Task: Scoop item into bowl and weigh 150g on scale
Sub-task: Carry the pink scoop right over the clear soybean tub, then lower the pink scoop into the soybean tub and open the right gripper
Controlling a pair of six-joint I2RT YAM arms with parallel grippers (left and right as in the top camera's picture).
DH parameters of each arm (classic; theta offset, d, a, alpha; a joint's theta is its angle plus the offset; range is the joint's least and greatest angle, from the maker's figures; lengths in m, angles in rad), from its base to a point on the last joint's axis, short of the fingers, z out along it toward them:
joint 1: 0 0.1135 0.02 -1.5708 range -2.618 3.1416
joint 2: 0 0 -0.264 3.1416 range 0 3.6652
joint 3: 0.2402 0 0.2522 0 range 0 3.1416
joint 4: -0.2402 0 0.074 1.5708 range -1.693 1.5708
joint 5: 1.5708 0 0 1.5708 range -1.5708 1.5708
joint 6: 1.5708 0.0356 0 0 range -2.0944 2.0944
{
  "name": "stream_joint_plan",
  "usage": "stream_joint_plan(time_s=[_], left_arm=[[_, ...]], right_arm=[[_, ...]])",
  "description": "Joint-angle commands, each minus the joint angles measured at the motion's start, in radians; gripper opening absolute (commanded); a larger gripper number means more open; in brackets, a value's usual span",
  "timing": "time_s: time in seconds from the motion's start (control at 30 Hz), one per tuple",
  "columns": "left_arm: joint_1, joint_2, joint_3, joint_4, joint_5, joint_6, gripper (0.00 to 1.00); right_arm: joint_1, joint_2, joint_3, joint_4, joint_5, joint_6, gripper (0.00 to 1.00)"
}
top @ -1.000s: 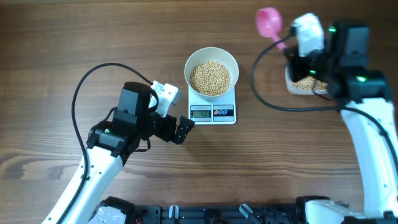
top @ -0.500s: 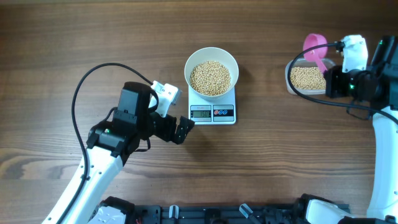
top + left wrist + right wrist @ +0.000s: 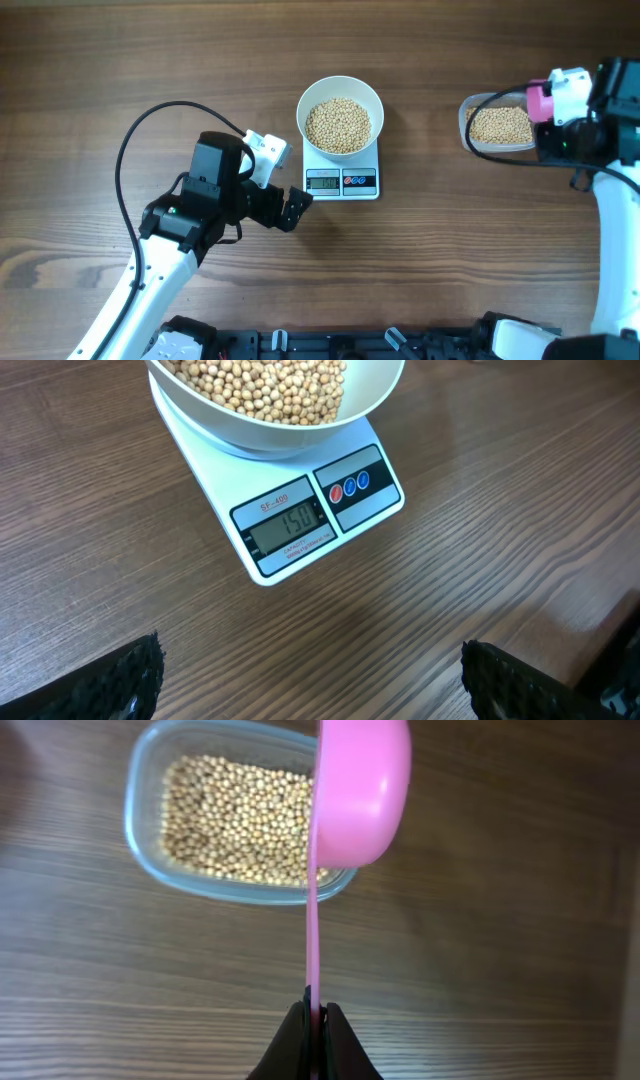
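Next, the right gripper shifts to the left in the overhead view first, then lowers the scoop onto the tub's beans (image 3: 241,822), since the scale shows the target weight.
A white bowl (image 3: 340,100) full of tan beans (image 3: 338,125) stands on the white scale (image 3: 342,181); the scale (image 3: 310,520) display reads 150 under the bowl (image 3: 280,435). My left gripper (image 3: 291,210) is held open above the table just left of the scale's front, its fingertips (image 3: 120,680) wide apart with nothing between them. My right gripper (image 3: 312,1020) is shut on the thin handle of the pink scoop (image 3: 360,790), which hangs on its side over the right end of the clear tub (image 3: 150,780) of beans (image 3: 235,820). Overhead, the scoop (image 3: 539,102) shows at the tub's right edge.
The clear tub (image 3: 470,128) of beans sits at the right of the table. A black cable (image 3: 140,140) loops over the left arm. Bare wooden table surrounds the scale.
My right arm has swung right with the scoop, from left of the tub to its right end. The left arm, bowl and scale have not moved.
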Motion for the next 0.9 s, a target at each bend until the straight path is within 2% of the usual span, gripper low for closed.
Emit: stream_joint_plan(time_s=[0.0,0.2,0.4,0.53,0.67,0.87], left_arm=[[-0.005,0.005,-0.003,0.003,0.012,0.005,1.00],[-0.004,0.005,-0.003,0.004,0.012,0.005,1.00],[-0.004,0.005,-0.003,0.004,0.012,0.005,1.00],[-0.004,0.005,-0.003,0.004,0.012,0.005,1.00],[-0.005,0.005,-0.003,0.004,0.012,0.005,1.00],[-0.005,0.005,-0.003,0.004,0.012,0.005,1.00]], right_arm=[[0.043,0.047,0.003,0.026,0.089,-0.014,0.04],[0.118,0.087,0.003,0.058,0.164,-0.005,0.04],[0.127,0.087,0.003,0.048,-0.043,0.008,0.04],[0.126,0.087,0.003,0.027,-0.109,0.049,0.04],[0.085,0.087,0.003,-0.023,-0.141,0.047,0.04],[-0.051,0.087,0.003,-0.058,-0.268,0.085,0.04]])
